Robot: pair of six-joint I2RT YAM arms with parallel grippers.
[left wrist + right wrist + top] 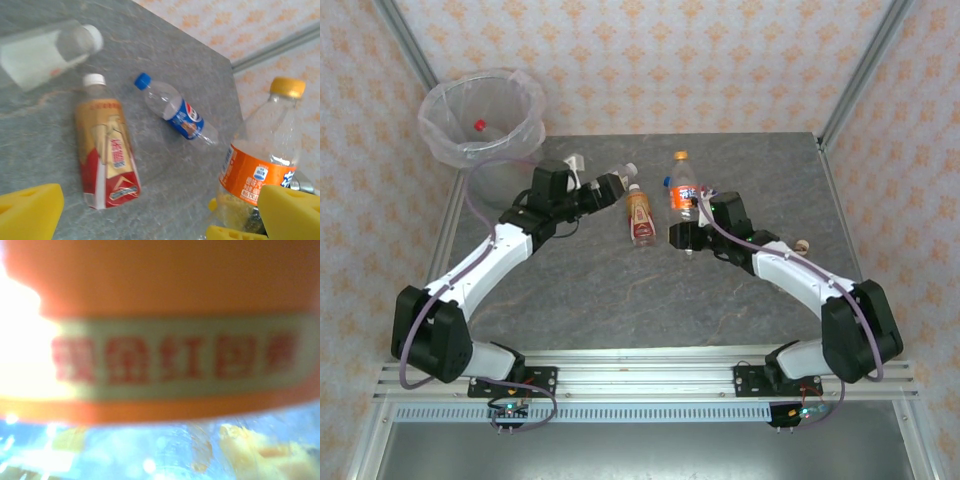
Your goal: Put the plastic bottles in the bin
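Note:
The bottle's yellow cap (681,155) (288,87) is outward of my left gripper, toward the other arm. The lower part of the bottle is held, so my left gripper needs to move outward and across onto the cap.
An orange-labelled bottle (682,192) with a yellow cap is held tilted in the air above mid table, and my right gripper (687,233) is shut on its lower part. In the right wrist view its blurred label (165,315) sits right against the camera. A brown-and-red labelled bottle (107,155) lies on the table to its left. A blue-capped bottle (175,112) lies behind it. A clear white-capped bottle (45,52) lies beside my left gripper (607,187), which is open with bare table between its yellow fingertips (30,212). The bin (485,115) stands at the far left corner.
Something with a red cap (479,125) lies inside the bin's bag. Metal frame posts (865,70) rise at the table's back corners. The grey tabletop (620,290) lies bare in front of the bottles, and its right edge (840,215) runs close to the right arm.

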